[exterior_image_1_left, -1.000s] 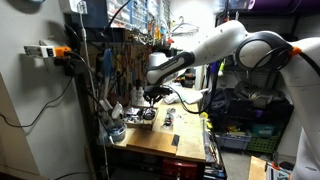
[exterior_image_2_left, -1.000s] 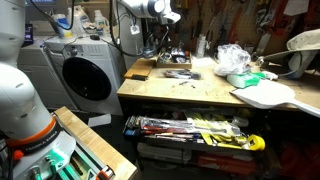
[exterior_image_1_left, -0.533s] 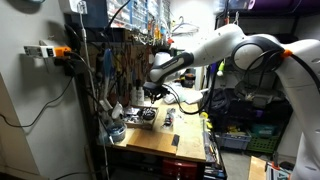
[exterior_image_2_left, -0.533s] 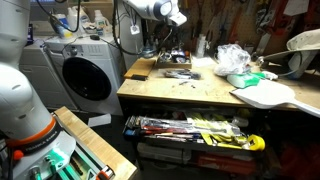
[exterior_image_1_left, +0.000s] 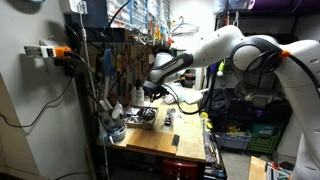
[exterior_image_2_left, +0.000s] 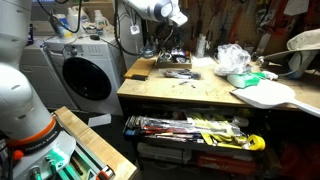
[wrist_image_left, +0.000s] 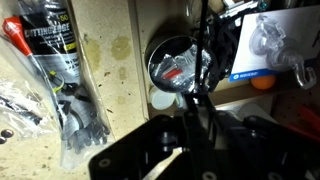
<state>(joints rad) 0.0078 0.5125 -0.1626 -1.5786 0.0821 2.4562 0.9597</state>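
The gripper moves down toward the small white lid (wrist_image_left: 162, 98) beside the round cup (wrist_image_left: 172, 62) next, then releases the thin dark piece, because its fingers still hang above the lid.
My gripper (exterior_image_1_left: 150, 92) hangs above the back of a wooden workbench (exterior_image_1_left: 165, 142), in front of a wall of hanging tools; it also shows in an exterior view (exterior_image_2_left: 177, 17). In the wrist view its dark fingers (wrist_image_left: 200, 88) look pressed together. A thin dark strand runs up from the tips; I cannot tell whether it is held. Below the fingers stands a round metal cup (wrist_image_left: 172, 62) with something red inside, and a small white lid (wrist_image_left: 162, 98) lies beside it.
A bag of black cable ties (wrist_image_left: 55, 70) and a printed card (wrist_image_left: 278, 40) flank the cup. On the bench (exterior_image_2_left: 190, 95) lie small parts, a crumpled plastic bag (exterior_image_2_left: 232, 58) and a white board (exterior_image_2_left: 265, 95). A washing machine (exterior_image_2_left: 85, 70) stands beside it, and an open tool drawer (exterior_image_2_left: 190, 130) below.
The arm has risen a little above the bench and shifted slightly sideways. Nothing on the bench has moved.
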